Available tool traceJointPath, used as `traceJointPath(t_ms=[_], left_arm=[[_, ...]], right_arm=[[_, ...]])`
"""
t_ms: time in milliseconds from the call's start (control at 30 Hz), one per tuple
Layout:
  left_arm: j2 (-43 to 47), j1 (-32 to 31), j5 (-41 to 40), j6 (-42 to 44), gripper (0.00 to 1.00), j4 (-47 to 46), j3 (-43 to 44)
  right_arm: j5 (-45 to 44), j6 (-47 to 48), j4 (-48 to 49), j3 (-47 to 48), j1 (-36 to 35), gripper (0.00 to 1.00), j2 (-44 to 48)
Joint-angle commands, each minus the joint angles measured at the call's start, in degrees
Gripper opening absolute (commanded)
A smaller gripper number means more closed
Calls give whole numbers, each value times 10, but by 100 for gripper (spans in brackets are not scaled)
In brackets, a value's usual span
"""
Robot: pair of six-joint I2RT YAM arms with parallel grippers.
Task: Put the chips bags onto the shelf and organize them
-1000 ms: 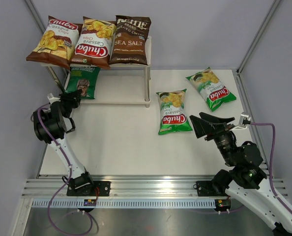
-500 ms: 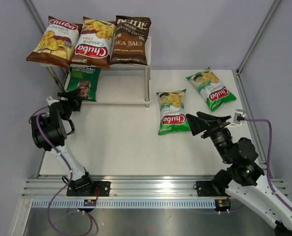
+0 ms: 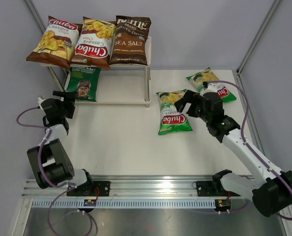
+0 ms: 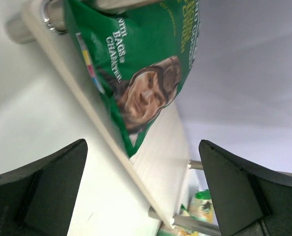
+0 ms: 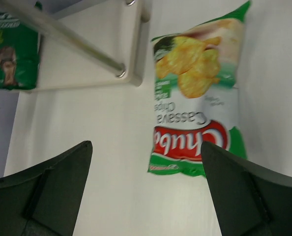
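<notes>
The nearer green Chuba bag's long edge away from the shelf lies below the open fingers. My right gripper lowers and tilts onto that edge next.
The shelf [image 3: 121, 89] holds two brown Chuba bags [image 3: 54, 42] [image 3: 93, 43] and a Kettle Sea Salt bag [image 3: 131, 40] on its upper board. The dark green bag with a face [image 3: 83, 83] lies on the left of the lower board. My left gripper [image 3: 70, 102] stands open just in front of it, holding nothing; the left wrist view shows that bag [image 4: 141, 73] beyond the fingers. Two green Chuba bags lie on the table, one near the middle [image 3: 173, 112] and one partly behind my right arm [image 3: 214, 87]. My right gripper [image 3: 182, 104] hovers open over the nearer bag [image 5: 197, 98].
The shelf's thin metal legs [image 3: 147, 86] stand between the lower board and the green bags; one leg [image 5: 62, 34] shows in the right wrist view. Grey walls close in the table [image 3: 116, 142] at the left, back and right.
My left gripper has opened, let go of the face bag on the lower board and drawn back a little. My right arm has reached forward and left, over the nearer green bag.
</notes>
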State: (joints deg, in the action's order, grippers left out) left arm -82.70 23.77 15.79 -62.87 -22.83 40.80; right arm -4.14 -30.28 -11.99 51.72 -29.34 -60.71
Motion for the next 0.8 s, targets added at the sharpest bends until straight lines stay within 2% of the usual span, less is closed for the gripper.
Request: traceJointPath(t_ms=[0, 167, 333, 367, 433, 500, 533, 667, 767], left_arm=[[85, -7, -41, 78, 99, 180, 20], [230, -28, -32, 116, 99, 261, -2], [310, -85, 17, 177, 99, 325, 14], [321, -99, 45, 185, 99, 326, 14], [345, -134, 49, 199, 99, 347, 20], [358, -196, 57, 226, 99, 368, 25], [370, -233, 57, 234, 99, 377, 30], [402, -308, 80, 263, 99, 403, 11], [435, -335, 90, 275, 99, 413, -19]], right_arm=[[128, -5, 5, 17, 111, 100, -23], [203, -17, 58, 17, 213, 99, -105], [379, 4, 153, 22, 317, 99, -200], [411, 3, 184, 27, 325, 100, -242], [473, 1, 194, 58, 340, 100, -289], [520, -11, 240, 78, 343, 100, -360], [528, -14, 258, 85, 343, 100, -381], [548, -20, 298, 119, 344, 99, -475], [576, -52, 360, 130, 344, 99, -520]])
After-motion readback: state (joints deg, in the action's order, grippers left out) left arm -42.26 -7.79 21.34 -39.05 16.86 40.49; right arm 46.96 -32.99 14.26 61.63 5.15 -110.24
